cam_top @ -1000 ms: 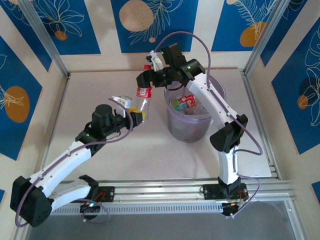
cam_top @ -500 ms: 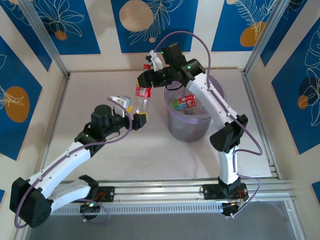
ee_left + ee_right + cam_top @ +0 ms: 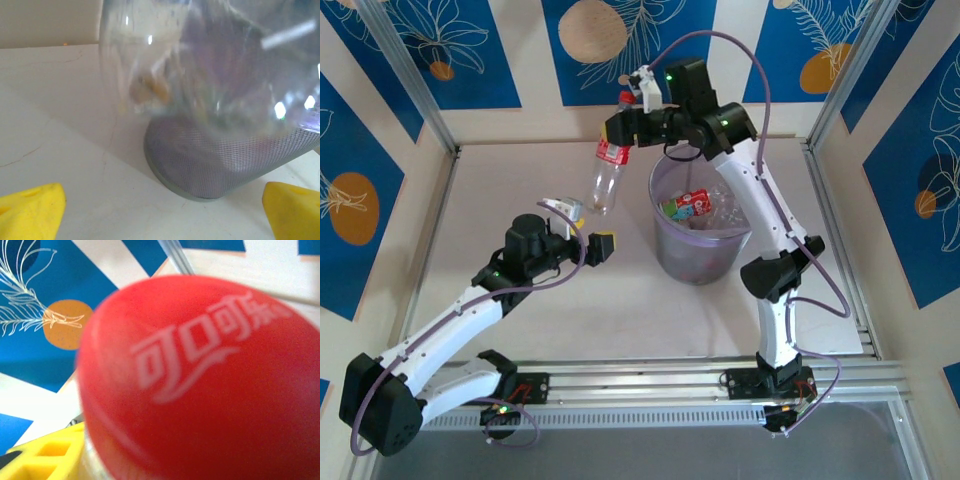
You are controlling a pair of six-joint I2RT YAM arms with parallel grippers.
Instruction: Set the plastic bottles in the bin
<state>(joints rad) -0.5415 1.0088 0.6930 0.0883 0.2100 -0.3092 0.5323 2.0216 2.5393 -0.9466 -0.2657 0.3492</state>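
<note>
I need to carry the red-labelled bottle in my right gripper over the bin's opening (image 3: 705, 198) next and lower it inside, because the bottle is still hanging beside the bin's rim.
A clear plastic bottle (image 3: 603, 183) with a red label and red cap hangs tilted in the air, left of the bin's rim. My right gripper (image 3: 621, 128) is shut on its neck. In the right wrist view the red cap (image 3: 200, 380) is close up, beside a yellow finger (image 3: 45, 456). The bin (image 3: 665, 250), a pale-purple bucket, stands mid-table and holds several bottles, one with a red label (image 3: 690, 204). My left gripper (image 3: 585, 228) is open below the hanging bottle and holds nothing. Its yellow fingertips (image 3: 30, 215) frame the bin's mesh base (image 3: 225, 165).
The bin sits between the two arms, close to the right arm's upper link. Metal frame posts (image 3: 410, 80) and blue patterned walls close in the back and sides. Bare table (image 3: 520, 170) lies left of the bin.
My left gripper has opened, let go of the bottle's bottom and dropped back slightly. The right arm has lifted the bottle higher and toward the back.
</note>
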